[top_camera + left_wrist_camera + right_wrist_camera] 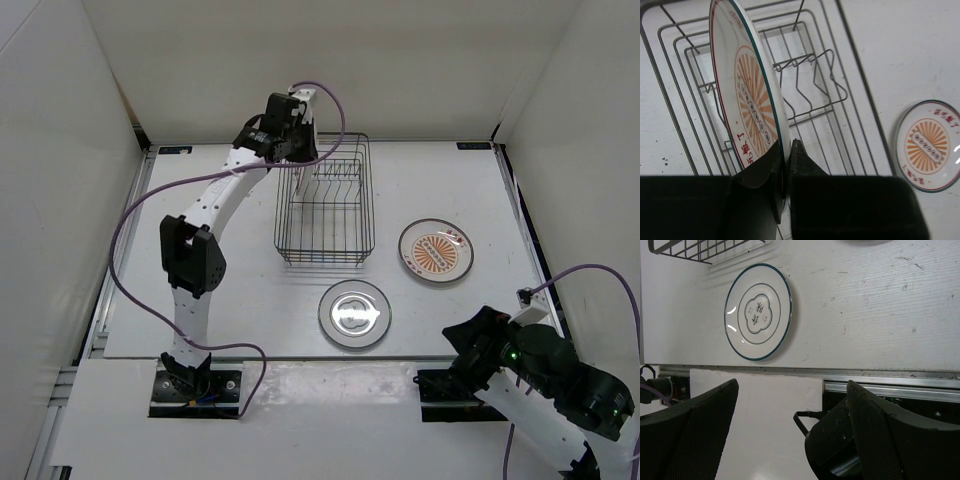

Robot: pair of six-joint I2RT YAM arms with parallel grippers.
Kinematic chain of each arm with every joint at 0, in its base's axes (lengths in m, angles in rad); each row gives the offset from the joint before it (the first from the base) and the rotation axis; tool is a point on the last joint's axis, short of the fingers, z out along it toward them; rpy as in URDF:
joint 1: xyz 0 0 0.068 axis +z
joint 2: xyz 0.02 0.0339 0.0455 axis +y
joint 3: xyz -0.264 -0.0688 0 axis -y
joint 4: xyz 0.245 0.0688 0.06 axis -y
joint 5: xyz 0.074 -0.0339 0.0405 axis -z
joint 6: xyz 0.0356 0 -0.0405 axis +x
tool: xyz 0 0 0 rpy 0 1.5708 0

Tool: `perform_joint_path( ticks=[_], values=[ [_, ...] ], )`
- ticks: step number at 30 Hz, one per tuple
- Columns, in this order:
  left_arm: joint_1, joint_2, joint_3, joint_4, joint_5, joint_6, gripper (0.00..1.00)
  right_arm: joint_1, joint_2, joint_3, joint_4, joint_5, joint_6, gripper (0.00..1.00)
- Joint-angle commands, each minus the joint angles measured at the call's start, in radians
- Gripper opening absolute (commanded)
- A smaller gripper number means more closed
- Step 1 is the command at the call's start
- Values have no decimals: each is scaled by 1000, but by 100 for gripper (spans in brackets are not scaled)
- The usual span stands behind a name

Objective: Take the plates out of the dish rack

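Note:
My left gripper rises off the rack (340, 215) next, swings across and back toward the flat orange-patterned plate, then lowers over it, since the held plate's sunburst matches.
The dark wire dish rack (340, 215) stands mid-table. My left gripper (297, 160) is at its far left corner, shut on the rim of a white plate (747, 100) with a dark rim, an orange sunburst centre and red characters. The plate stands on edge over the rack wires (812, 97), and my gripper (786, 150) pinches its near rim. In the top view it shows only as a thin white edge (301, 180). A second orange-patterned plate (436, 250) lies flat right of the rack. A grey-flower plate (355, 313) lies flat in front of it. My right gripper (792, 430) is open and empty, high over the near edge.
White walls enclose the table on three sides. A metal rail (890, 385) runs along the table's near edge, with the right arm's base (450, 385) below it. The left arm's purple cable (130, 215) loops over the left side. The rack's corner (690, 247) shows in the right wrist view.

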Motion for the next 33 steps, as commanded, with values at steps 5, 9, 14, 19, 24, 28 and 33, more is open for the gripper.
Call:
perform_joint_path(
  ticks=[5,9,14,19,24,28,33],
  values=[
    [-60,-281,-29,139,52,-37,0,11,-30,148,-144,46,-15,90],
    [-175,-325,-32,186,46,56,0,11,30,303,-228,93,2,90],
    [-470,-232,31,182,-170,251,0,8,134,616,-305,87,-12,87],
    [-648,-40,92,211,-356,425,0,2,197,804,-305,55,-38,82],
    [-726,88,114,277,-445,531,0,7,243,897,-305,47,-52,82],
    [-763,174,128,340,-489,592,0,7,272,957,-305,27,-70,82],
    [-785,228,112,363,-496,603,0,7,259,962,-303,10,-82,82]
  ],
)
